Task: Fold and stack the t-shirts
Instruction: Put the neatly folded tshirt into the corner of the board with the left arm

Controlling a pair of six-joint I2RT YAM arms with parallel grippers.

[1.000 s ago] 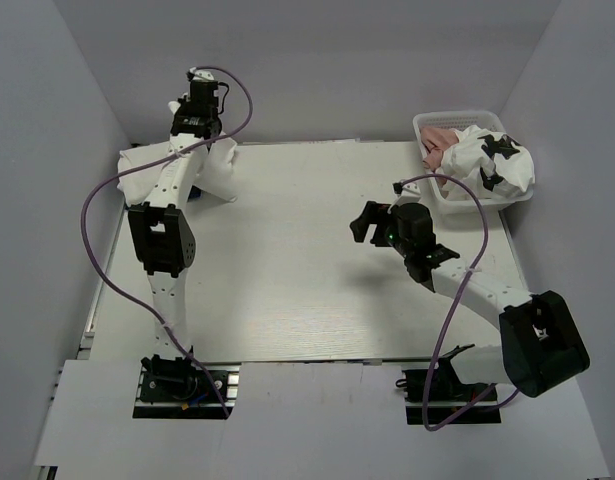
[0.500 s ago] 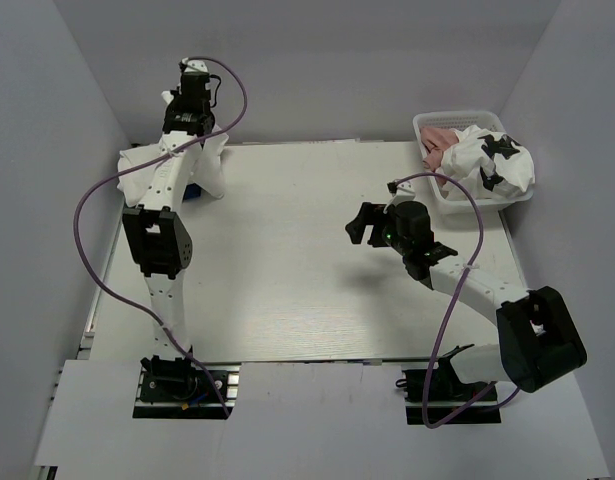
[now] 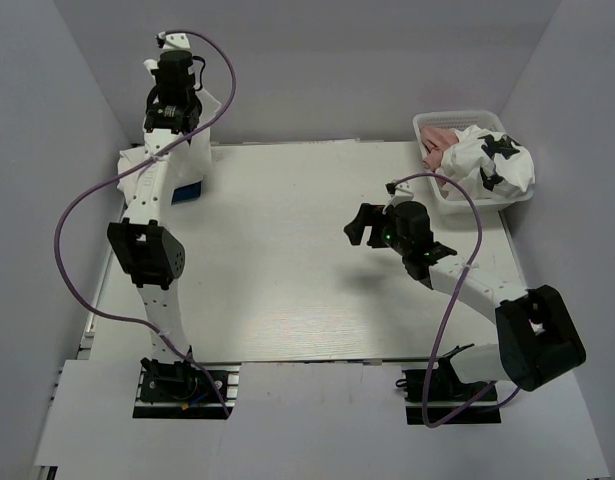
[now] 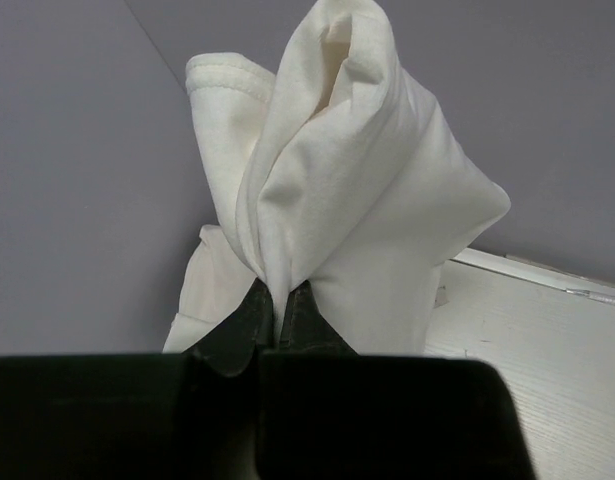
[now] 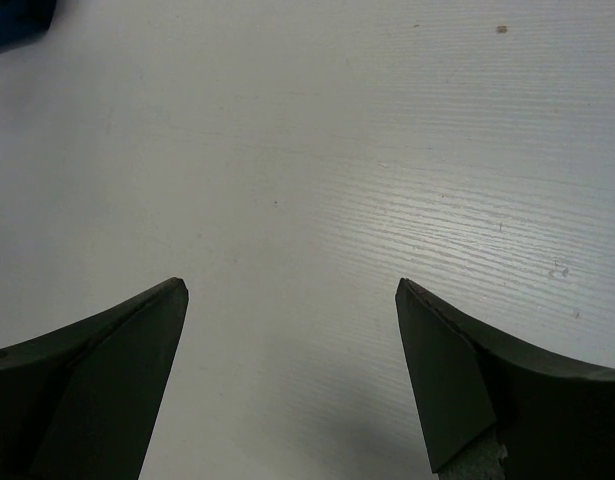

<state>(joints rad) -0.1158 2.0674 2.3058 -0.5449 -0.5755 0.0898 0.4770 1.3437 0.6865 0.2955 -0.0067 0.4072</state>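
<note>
My left gripper will next carry the white t-shirt (image 3: 195,158) down toward the nearby side wall, for release onto the folded blue t-shirt.
My left gripper (image 3: 177,118) is raised at the far left corner and shut on a bunched white t-shirt (image 3: 195,158). In the left wrist view the cloth (image 4: 357,180) is pinched between the closed jaws of that gripper (image 4: 277,298) and hangs in folds. A folded blue t-shirt (image 3: 187,191) lies on the table below it. My right gripper (image 3: 362,226) is open and empty over the table's middle right. In the right wrist view this gripper (image 5: 292,290) has only bare table between its fingers. A pink tee (image 3: 440,140) and a white tee with black patches (image 3: 497,160) sit in the basket.
A white plastic basket (image 3: 457,200) stands at the far right corner of the white table (image 3: 287,280). Grey walls close in the back and both sides. A corner of the blue tee (image 5: 17,15) shows at the top left of the right wrist view.
My left arm has lifted the white t-shirt up and toward the far left, uncovering the blue folded tee. My right gripper has shifted slightly left and stays open.
</note>
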